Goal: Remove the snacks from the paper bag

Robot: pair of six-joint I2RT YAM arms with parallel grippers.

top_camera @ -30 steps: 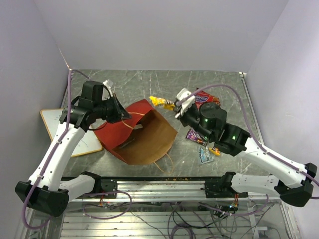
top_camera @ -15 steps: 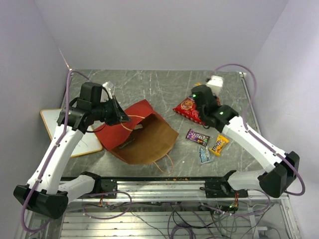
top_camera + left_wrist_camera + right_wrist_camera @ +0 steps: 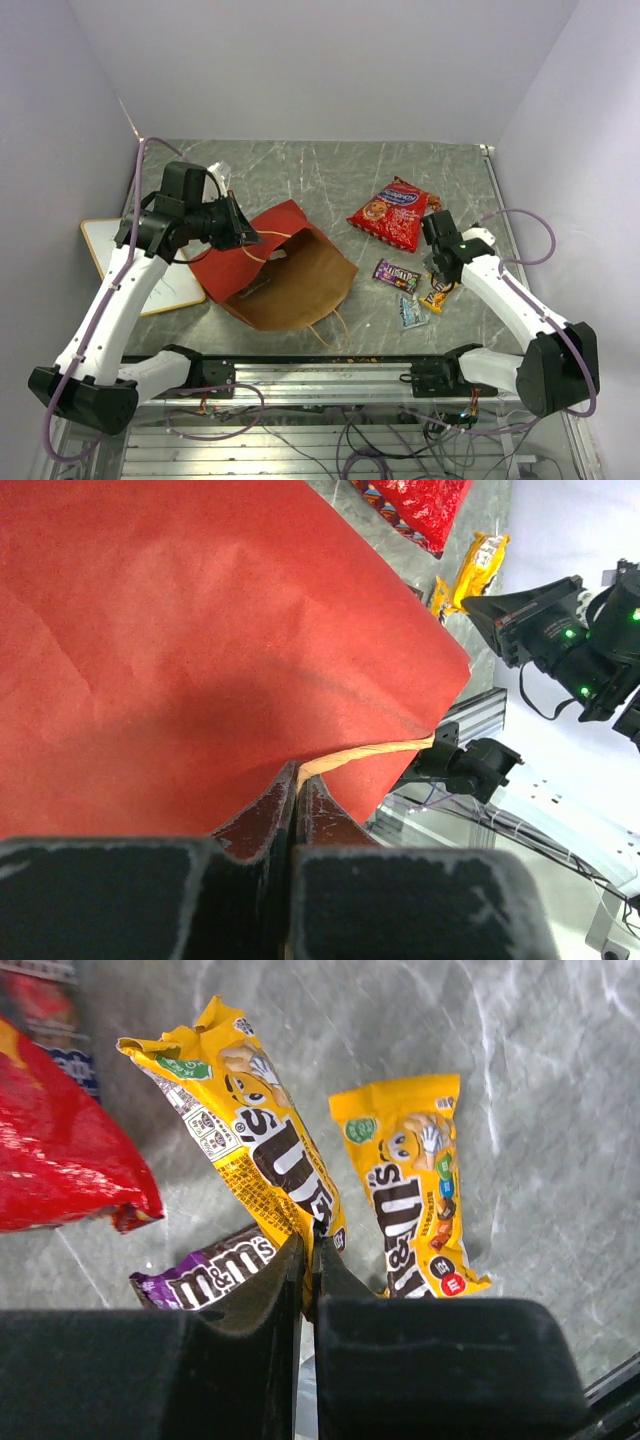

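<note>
My right gripper lowers the candy packet [image 3: 260, 1150] into the gap [image 3: 350, 1192] beside the second yellow packet next and releases it, since bare tabletop shows there.
The paper bag [image 3: 290, 275] lies on its side mid-table, mouth toward the front. My left gripper [image 3: 245, 235] is shut on its upper edge by the tan handle [image 3: 370, 752], against the red panel [image 3: 200, 640]. My right gripper [image 3: 438, 280] is shut on a yellow candy packet [image 3: 260, 1150], low over the table. A second yellow packet [image 3: 410, 1190] and a purple packet [image 3: 205, 1265] lie beside it. The red chip bag [image 3: 392, 213] lies behind them, and a pale blue packet [image 3: 410, 313] lies in front. The bag's inside is partly in view.
A wood-framed whiteboard [image 3: 120, 255] lies at the left table edge, partly under the left arm. The metal rail [image 3: 330, 370] runs along the front edge. Walls close in the back and both sides.
My right arm carried the yellow packet from beside the bag's mouth out to the back right, then down to the packets at the right. The left gripper has held the bag steady.
</note>
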